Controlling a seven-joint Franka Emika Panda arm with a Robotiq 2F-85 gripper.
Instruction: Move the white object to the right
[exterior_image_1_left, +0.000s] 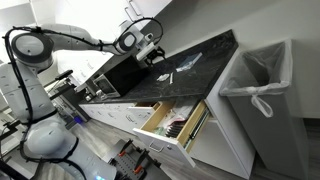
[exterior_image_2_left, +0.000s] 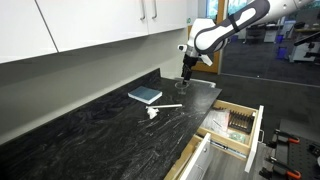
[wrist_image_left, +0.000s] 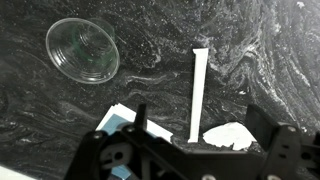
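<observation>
My gripper moves down next onto the long white stick's end (exterior_image_2_left: 162, 107) (wrist_image_left: 195, 129) beside the crumpled object, since that end of the stick shows between my open fingers.
A small crumpled white object (wrist_image_left: 228, 135) lies on the black marble counter (wrist_image_left: 270, 60), right beside a long white stick (wrist_image_left: 198, 95). Both also show in an exterior view: the crumpled object (exterior_image_2_left: 152, 113) and the stick (exterior_image_2_left: 166, 106). My gripper (wrist_image_left: 200, 138) is open and empty, hovering above the counter with the stick's end and the crumpled object between its fingers in the wrist view. In an exterior view the gripper (exterior_image_2_left: 187, 66) hangs over a clear glass (exterior_image_2_left: 186, 84). The gripper also shows in an exterior view (exterior_image_1_left: 152, 53).
A clear glass (wrist_image_left: 82, 50) stands on the counter. A blue and white flat item (exterior_image_2_left: 145, 95) lies near the stick, and shows in the wrist view (wrist_image_left: 118, 120). A drawer (exterior_image_2_left: 235, 125) below the counter stands open. A bin with a white bag (exterior_image_1_left: 258, 80) stands beside the counter.
</observation>
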